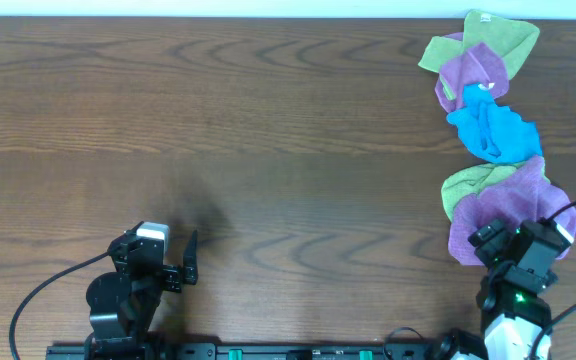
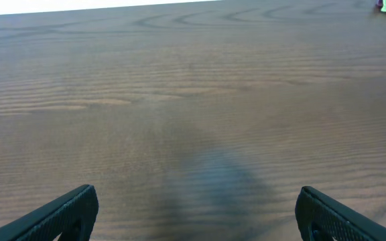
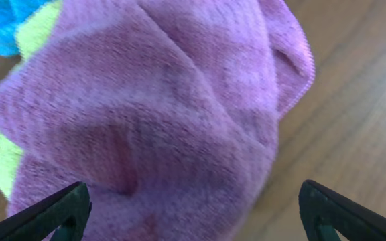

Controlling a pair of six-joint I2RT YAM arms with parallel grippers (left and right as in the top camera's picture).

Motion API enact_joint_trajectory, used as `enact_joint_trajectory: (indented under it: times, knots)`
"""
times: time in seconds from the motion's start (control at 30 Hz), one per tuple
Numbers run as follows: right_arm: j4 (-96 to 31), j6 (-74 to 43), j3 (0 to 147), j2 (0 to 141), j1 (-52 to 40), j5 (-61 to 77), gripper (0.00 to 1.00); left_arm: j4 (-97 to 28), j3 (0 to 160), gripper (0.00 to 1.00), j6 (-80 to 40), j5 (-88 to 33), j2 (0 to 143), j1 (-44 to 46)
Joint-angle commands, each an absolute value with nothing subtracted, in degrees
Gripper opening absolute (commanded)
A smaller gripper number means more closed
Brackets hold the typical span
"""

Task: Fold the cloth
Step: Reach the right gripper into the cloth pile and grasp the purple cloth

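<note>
The right gripper should next go down onto the raised fold (image 1: 519,221) (image 3: 201,182) by the purple cloth's near edge and close, since this fabric is between its spread fingers.
Several crumpled cloths lie in a row at the right of the table. The nearest is a purple cloth (image 1: 508,205), over a green one (image 1: 463,187), then a blue one (image 1: 495,130), with another purple (image 1: 473,70) and green cloth (image 1: 498,35) at the far edge. My right gripper (image 1: 513,250) is open just over the near edge of the nearest purple cloth; in the right wrist view the purple cloth (image 3: 159,114) fills the space between the spread fingers (image 3: 196,214). My left gripper (image 1: 183,262) is open and empty over bare wood, also seen in the left wrist view (image 2: 196,214).
The dark wooden table (image 1: 218,120) stretches across the left and middle. A white wall strip runs along the far edge. A black rail with the arm bases (image 1: 268,352) lies along the front edge, with cables on both sides.
</note>
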State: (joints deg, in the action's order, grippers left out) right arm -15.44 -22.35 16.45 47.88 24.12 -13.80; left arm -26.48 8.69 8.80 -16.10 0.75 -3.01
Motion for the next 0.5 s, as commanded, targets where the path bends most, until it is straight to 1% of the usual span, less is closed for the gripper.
enact_joint_trajectory:
  times: [0.0, 0.2, 0.23, 0.3, 0.33, 0.4, 0.43, 0.47]
  knots:
    - [-13.3, -22.2, 17.1, 49.3, 24.6, -12.6, 0.99, -26.3, 7.5, 0.95, 8.1, -15.7, 0.3, -3.4]
    - [-8.8, -22.2, 17.1, 56.0, 24.8, -15.0, 0.99, -26.3, 7.5, 0.95, 8.1, -15.7, 0.3, -3.4]
    - [-8.4, -22.3, 17.1, 57.2, 24.8, -15.0, 0.98, -26.3, 7.5, 0.95, 8.1, -15.7, 0.3, -3.4]
    - [-7.0, -22.2, 17.1, 59.9, 24.8, -15.0, 0.91, -26.3, 7.5, 0.95, 8.1, -15.7, 0.3, -3.4]
    - [-6.1, -22.2, 17.1, 61.2, 24.8, -15.0, 0.79, -26.3, 7.5, 0.95, 8.1, -15.7, 0.3, -3.4]
    - [-5.2, -22.3, 17.1, 63.0, 24.8, -14.6, 0.4, -26.3, 7.5, 0.95, 8.1, -15.7, 0.3, -3.4]
    - [-4.8, -22.3, 17.1, 63.6, 24.8, -13.8, 0.18, -26.3, 7.5, 0.95, 8.1, -15.7, 0.3, -3.4]
    - [-4.4, -22.3, 17.2, 64.0, 24.8, -12.7, 0.05, -26.3, 7.5, 0.95, 8.1, -15.7, 0.3, -3.4]
